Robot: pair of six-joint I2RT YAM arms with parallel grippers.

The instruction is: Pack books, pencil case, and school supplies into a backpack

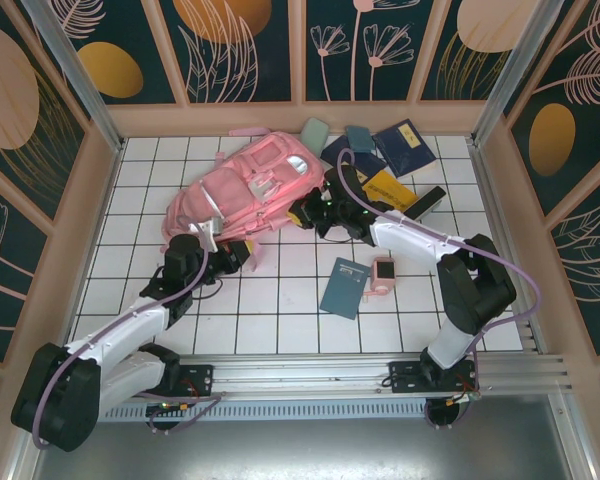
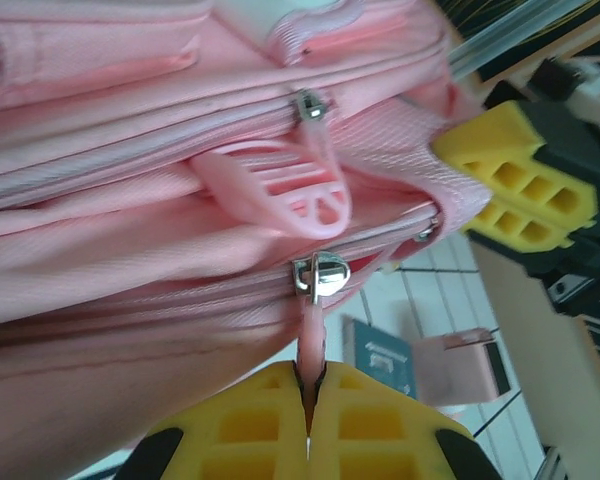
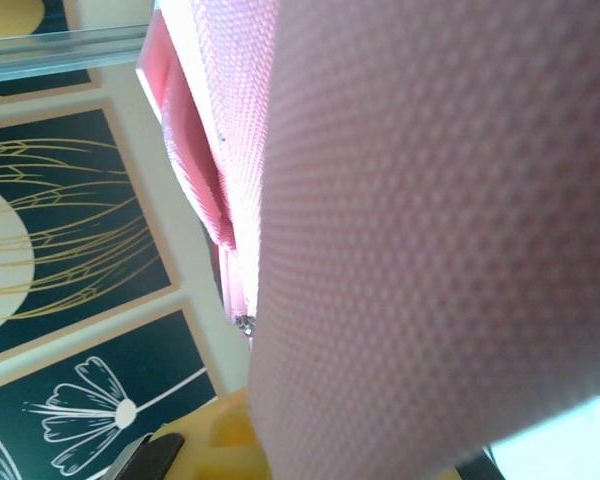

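Observation:
The backpack's (image 1: 242, 185) edge is still held up off the table, so my right gripper needs to lower it toward the yellow book (image 1: 390, 190) and then let go of the fabric.
The pink backpack (image 1: 242, 185) lies on its side at the back of the table. My left gripper (image 1: 236, 254) sits at its near edge. In the left wrist view the yellow fingers (image 2: 380, 420) are shut on the pink zipper pull (image 2: 311, 345), which hangs from a metal slider (image 2: 320, 274). My right gripper (image 1: 303, 212) is shut on the backpack's right end, and pink fabric (image 3: 430, 230) covers its yellow finger (image 3: 220, 440). Two navy books (image 1: 406, 146), a yellow book (image 1: 390, 190) and the mint pencil case (image 1: 314, 131) lie behind it. A teal book (image 1: 345, 288) and a pink gadget (image 1: 384, 273) lie nearer.
A slim black bar (image 1: 428, 200) and a small teal pad (image 1: 360, 138) lie among the books at the back right. Patterned walls close in the white tiled table (image 1: 130, 200) on three sides. The right arm's purple cable loops over the books.

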